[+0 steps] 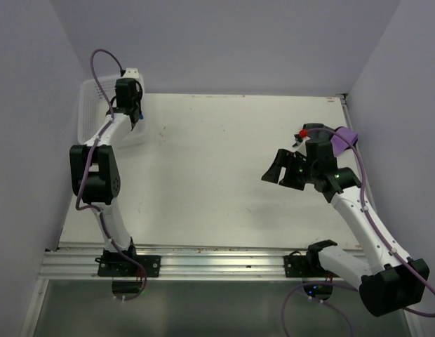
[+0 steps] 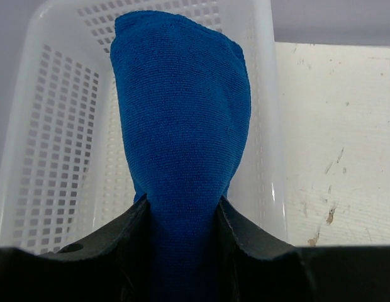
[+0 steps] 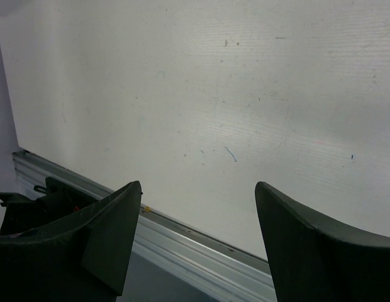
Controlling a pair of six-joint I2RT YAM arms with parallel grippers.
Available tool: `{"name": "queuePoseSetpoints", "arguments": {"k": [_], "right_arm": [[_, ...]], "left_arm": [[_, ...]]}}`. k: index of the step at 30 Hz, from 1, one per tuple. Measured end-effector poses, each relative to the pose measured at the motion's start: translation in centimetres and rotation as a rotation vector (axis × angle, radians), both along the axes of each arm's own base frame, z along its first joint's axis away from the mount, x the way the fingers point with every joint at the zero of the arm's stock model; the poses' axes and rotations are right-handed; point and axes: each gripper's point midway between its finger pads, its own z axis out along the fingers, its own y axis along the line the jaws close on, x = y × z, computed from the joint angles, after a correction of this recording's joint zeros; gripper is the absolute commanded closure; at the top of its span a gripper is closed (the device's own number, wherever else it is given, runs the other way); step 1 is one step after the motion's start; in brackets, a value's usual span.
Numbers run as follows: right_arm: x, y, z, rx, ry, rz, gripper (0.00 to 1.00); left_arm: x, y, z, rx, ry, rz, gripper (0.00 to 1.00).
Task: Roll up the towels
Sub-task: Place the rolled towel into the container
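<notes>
My left gripper holds the blue towel [image 2: 181,119] and will next lower it toward the basket's bottom, then open to let it go next to the basket's side by the tabletop.
My left gripper [image 2: 181,211] is shut on a blue towel [image 2: 181,119], a bunched or rolled length of terry cloth that hangs inside the white perforated basket [image 2: 53,145]. In the top view the left gripper [image 1: 135,118] is over the basket [image 1: 88,112] at the table's far left; the towel is mostly hidden there by the arm. My right gripper [image 1: 280,173] is open and empty above the right middle of the table; in the right wrist view [image 3: 198,195] it looks at bare tabletop.
The white table [image 1: 217,168] ends at a metal rail [image 1: 203,260] along the near edge, also seen in the right wrist view [image 3: 182,242]. Purple walls close the sides and back. A purple object [image 1: 344,138] lies at the right edge behind the right arm.
</notes>
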Motion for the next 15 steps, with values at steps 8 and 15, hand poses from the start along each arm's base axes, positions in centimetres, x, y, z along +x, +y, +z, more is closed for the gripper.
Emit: {"name": "queuePoseSetpoints", "arguments": {"k": [8, 15], "right_arm": [[0.5, -0.3, -0.7, -0.027, 0.009, -0.013, 0.23], [0.7, -0.6, -1.2, -0.047, 0.019, -0.024, 0.22]], "left_arm": [[0.4, -0.9, -4.0, 0.018, 0.045, -0.092, 0.91], [-0.6, 0.2, -6.5, -0.005, 0.067, -0.097, 0.88]]}}
